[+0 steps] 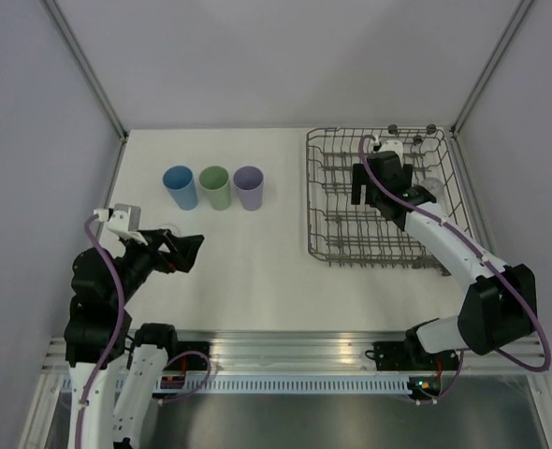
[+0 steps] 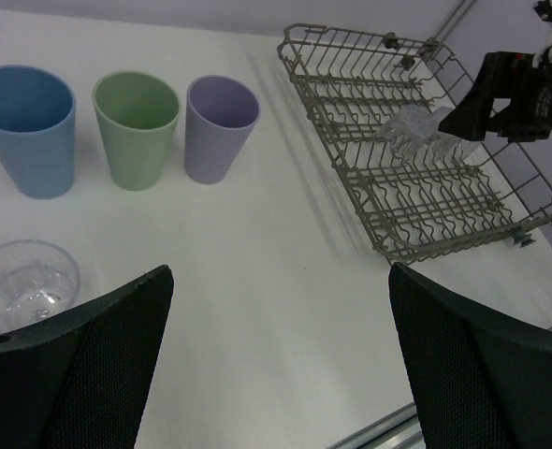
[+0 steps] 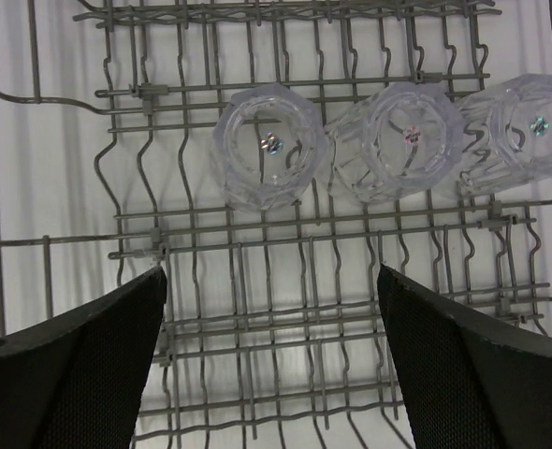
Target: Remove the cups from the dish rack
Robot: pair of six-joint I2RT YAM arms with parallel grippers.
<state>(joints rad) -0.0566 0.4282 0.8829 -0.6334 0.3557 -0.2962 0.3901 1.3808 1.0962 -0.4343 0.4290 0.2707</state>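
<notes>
My right gripper lowers outward onto the end glass of the row (image 3: 270, 147) next, since empty rack wires beside that glass leave space for a finger.
The grey wire dish rack (image 1: 327, 201) stands at the right; it also shows in the left wrist view (image 2: 370, 201) and fills the right wrist view (image 3: 61, 238). Three clear glasses (image 3: 268, 145) (image 3: 402, 140) (image 3: 524, 131) lie in a row inside it. My right gripper (image 3: 271, 360) is open above the rack, just short of the glasses; it shows from above too (image 1: 374, 192). The blue (image 1: 179, 187), pale green (image 1: 214, 186) and lilac (image 1: 248, 187) tumblers stand upright on the table. A fourth clear glass (image 2: 23, 281) stands by my open, empty left gripper (image 2: 281, 360), which the top view shows at the left (image 1: 184, 251).
A metal rail (image 1: 295, 351) runs along the table's near edge. Grey walls close in the back and sides. The rack's black wheels (image 1: 412, 128) sit at its far edge.
</notes>
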